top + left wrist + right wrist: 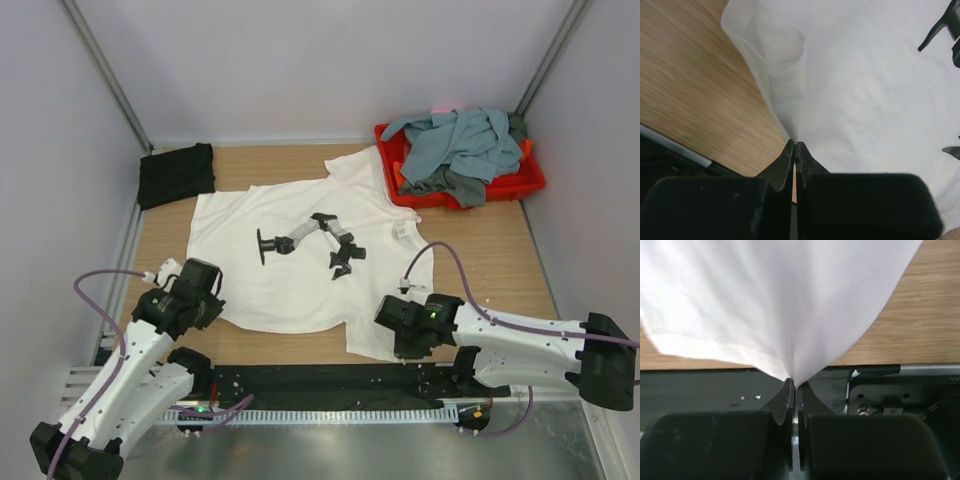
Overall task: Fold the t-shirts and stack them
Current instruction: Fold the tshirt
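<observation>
My right gripper carries the t-shirt's near corner up and outward next. It releases it onto the white t-shirt beside the black print (366,214), since this side still lies unfolded.
A white t-shirt (300,260) with a black print in its middle lies spread on the wooden table. My left gripper (212,300) is shut on its near left edge; in the left wrist view the tips (796,145) pinch the white cloth (865,90), lifted off the table. My right gripper (392,335) is shut on its near right corner, and the right wrist view shows the cloth (790,300) drawn up taut from the closed tips (796,382). A folded black t-shirt (176,173) lies at the back left. Grey-blue (460,140) and dark grey (455,185) shirts are heaped in the tray.
A red plastic tray (525,183) stands at the back right corner. White walls close the table at the back and both sides. A black base rail (320,385) runs along the near edge, just under the right gripper.
</observation>
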Controlling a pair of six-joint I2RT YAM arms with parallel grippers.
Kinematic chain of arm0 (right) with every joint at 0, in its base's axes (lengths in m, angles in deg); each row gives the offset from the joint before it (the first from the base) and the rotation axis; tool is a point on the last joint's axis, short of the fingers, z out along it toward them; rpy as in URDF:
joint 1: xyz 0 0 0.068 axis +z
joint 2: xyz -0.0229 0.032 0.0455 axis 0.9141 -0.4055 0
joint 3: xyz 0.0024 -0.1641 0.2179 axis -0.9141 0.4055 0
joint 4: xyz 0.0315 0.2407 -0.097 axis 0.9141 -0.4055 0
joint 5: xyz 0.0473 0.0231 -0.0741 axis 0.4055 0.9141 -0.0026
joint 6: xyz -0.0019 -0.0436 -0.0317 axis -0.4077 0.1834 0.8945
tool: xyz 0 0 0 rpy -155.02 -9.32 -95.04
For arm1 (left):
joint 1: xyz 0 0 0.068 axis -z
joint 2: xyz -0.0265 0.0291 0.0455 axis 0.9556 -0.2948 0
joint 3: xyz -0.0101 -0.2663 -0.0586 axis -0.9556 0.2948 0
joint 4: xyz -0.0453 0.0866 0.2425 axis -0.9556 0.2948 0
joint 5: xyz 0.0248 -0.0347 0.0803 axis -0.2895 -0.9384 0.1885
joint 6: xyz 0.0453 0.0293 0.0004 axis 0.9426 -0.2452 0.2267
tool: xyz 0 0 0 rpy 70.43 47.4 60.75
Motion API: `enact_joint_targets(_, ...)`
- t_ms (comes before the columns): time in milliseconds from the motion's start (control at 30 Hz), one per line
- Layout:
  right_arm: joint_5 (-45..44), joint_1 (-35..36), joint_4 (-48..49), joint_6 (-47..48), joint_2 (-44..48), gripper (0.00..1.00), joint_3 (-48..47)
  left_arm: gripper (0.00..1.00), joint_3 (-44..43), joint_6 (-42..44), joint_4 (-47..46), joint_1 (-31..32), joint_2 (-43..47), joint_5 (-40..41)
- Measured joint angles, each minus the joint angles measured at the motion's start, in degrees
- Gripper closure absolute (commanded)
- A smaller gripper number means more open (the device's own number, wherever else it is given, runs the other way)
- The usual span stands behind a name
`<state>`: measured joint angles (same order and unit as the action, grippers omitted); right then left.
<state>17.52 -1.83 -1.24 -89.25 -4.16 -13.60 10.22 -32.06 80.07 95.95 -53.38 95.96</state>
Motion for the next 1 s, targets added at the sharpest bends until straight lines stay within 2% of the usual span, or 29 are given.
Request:
enact_joint_targets(167, -0.79, 0.15, -5.79, 0.31, 4.79, 0.99, -6.88, 1.00, -0.94, -0.28, 7.39, 0.02, 7.45, -1.53)
enact_joint_targets(267, -1.31, 0.15, -9.68, 0.76, 6.51, 0.99, -11.54, 1.00, -4.42, -0.24, 12.31, 0.02, 12.33, -0.79)
enact_joint_targets(467, -2.64, 0.15, -15.23, 2.34, 6.40, 0.99, -19.19, 1.00, -15.06, 1.22, 14.47, 0.00, 10.12, 3.39)
enact_joint_targets(633, -3.56, 0.15, -16.13, 3.13, 5.97, 0.99, -20.41, 0.98, -16.39, 2.29, 14.99, 0.02, 10.58, 4.07)
enact_joint_targets(767, -5.99, 0.15, -16.44, 4.96, 2.38, 0.99, -24.09, 0.96, -16.35, 4.24, 15.67, 0.00, 9.38, 3.85)
enact_joint_targets(867, -9.55, -0.55, -15.85, 8.28, -3.87, 0.99, -31.06, 0.96, -16.17, 6.60, 15.78, 0.02, 5.75, 1.88)
enact_joint_targets(1000, -12.33, -5.84, -13.09, 15.47, -12.63, 0.99, -38.91, 0.96, -16.24, 10.58, 14.99, -0.02, -1.62, -0.81)
